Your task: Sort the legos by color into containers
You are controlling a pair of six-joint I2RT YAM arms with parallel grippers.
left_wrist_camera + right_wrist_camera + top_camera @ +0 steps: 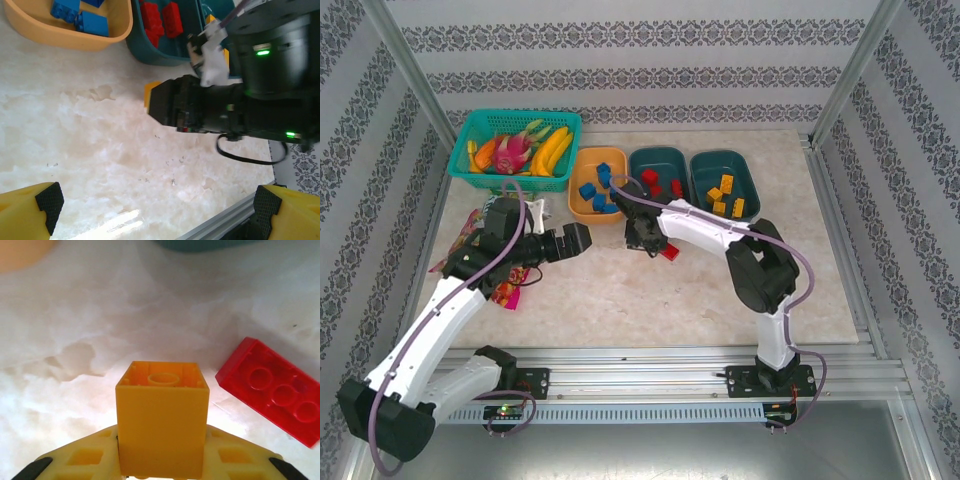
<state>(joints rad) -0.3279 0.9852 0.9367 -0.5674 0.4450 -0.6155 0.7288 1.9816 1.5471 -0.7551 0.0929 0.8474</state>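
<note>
I will lift my right gripper outward next and lower it into the far end of the yellow legos' teal container, because that place is outward of my gripper.
A yellow-orange lego [162, 415] stands between the fingers of my right gripper [162, 462], which is shut on it just above the table. A red lego [272, 390] lies flat on the table just to its right, also seen as a red lego [670, 252] beside the right gripper [642, 240]. The orange container [582, 200] holds blue legos [600, 188]. The middle teal container [660, 155] holds red legos [656, 182], and the right teal container [752, 185] holds yellow legos [724, 195]. My left gripper [582, 240] [160, 207] hangs open and empty over bare table, left of the right gripper.
A teal mesh basket [470, 175] of toy fruit sits at the back left. Colourful snack bags [506, 293] lie under the left arm. The marble table [620, 300] ends at an aluminium rail [650, 365] in front; patterned walls close in the sides.
</note>
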